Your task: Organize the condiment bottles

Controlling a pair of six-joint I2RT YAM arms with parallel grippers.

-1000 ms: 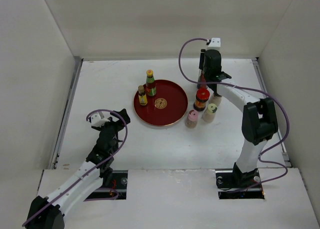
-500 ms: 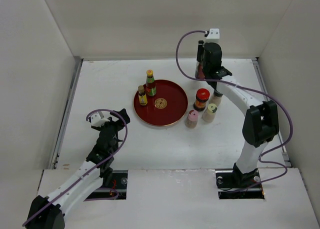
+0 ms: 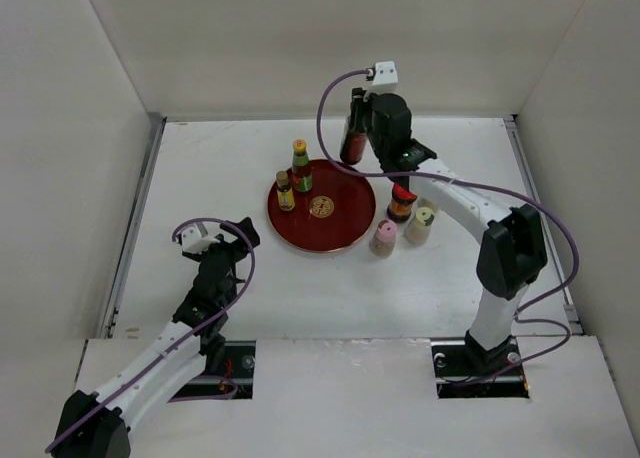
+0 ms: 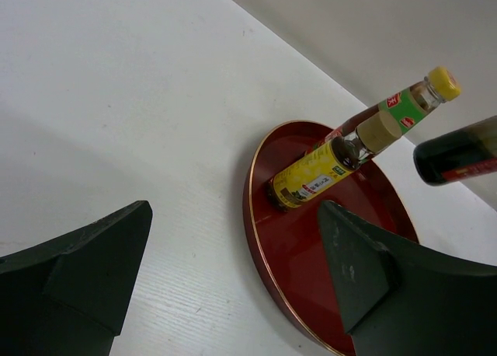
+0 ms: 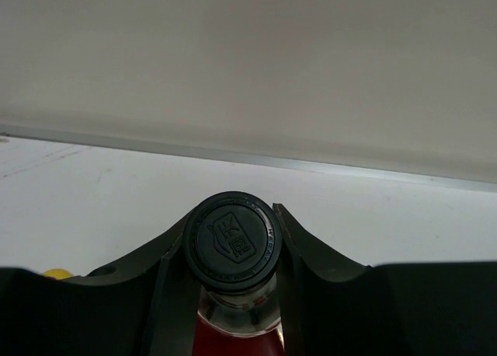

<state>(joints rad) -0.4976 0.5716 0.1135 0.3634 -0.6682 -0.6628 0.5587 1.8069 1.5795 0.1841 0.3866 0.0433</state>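
I should next move my right gripper down and left in the top view, to the tray's bottom beside the tall yellow-capped bottle, and release.
My right gripper (image 3: 352, 130) is shut on the neck of a dark, black-capped bottle (image 3: 350, 143) and holds it in the air over the back right rim of the round red tray (image 3: 345, 218). In the right wrist view the black cap (image 5: 231, 238) sits between my fingers (image 5: 147, 278). On the tray's left side stand a tall yellow-capped bottle (image 3: 300, 163) and a shorter cream-capped bottle (image 3: 285, 190). Right of the tray stand a red-capped jar (image 3: 402, 204), a pink-capped jar (image 3: 383, 238) and a yellow-capped bottle (image 3: 421, 223). My left gripper (image 3: 236, 236) is open and empty, left of the tray.
The left wrist view shows the tray's rim (image 4: 256, 216), the two bottles on it (image 4: 326, 165) and the held dark bottle (image 4: 458, 150) above. White walls enclose the table on the back and both sides. The right arm (image 3: 460, 193) reaches over the jars right of the tray.
My right gripper has lifted the black-capped bottle from behind the red-capped jar and carried it left, toward the tray. The left arm has not moved.
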